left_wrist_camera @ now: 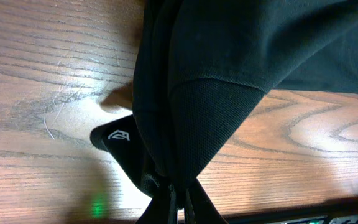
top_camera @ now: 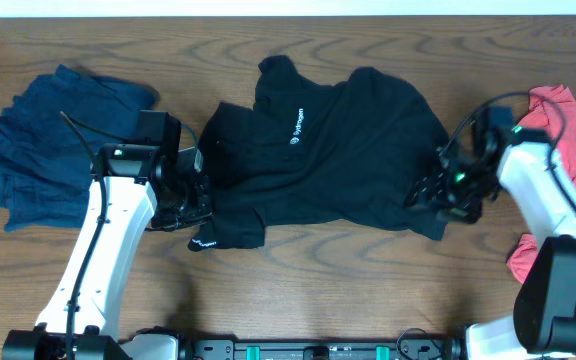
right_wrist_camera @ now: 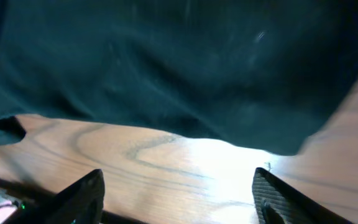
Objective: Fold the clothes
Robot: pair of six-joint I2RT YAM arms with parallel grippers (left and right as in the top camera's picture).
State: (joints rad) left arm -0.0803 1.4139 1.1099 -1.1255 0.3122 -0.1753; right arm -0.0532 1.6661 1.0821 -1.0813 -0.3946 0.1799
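Next, my open right gripper moves down onto the shirt's near hem corner [top_camera: 431, 228] [right_wrist_camera: 275, 137] below its fingers, since the spread fingers still hang clear above the shirt.
A black polo shirt [top_camera: 338, 150] with a small white logo lies spread and rumpled across the middle of the table. My left gripper [top_camera: 190, 205] is shut on its lower left sleeve; in the left wrist view the bunched black fabric [left_wrist_camera: 191, 93] runs down into the closed jaws [left_wrist_camera: 180, 208]. My right gripper [top_camera: 436, 195] is open at the shirt's lower right edge. In the right wrist view its two fingers [right_wrist_camera: 179, 196] are spread wide over bare wood, with the shirt's hem [right_wrist_camera: 185, 81] just beyond them.
A pile of navy blue clothes [top_camera: 53, 140] lies at the far left. A red garment [top_camera: 568, 160] lies at the right edge, partly under my right arm. The wooden table [top_camera: 348, 280] shows bare along the front.
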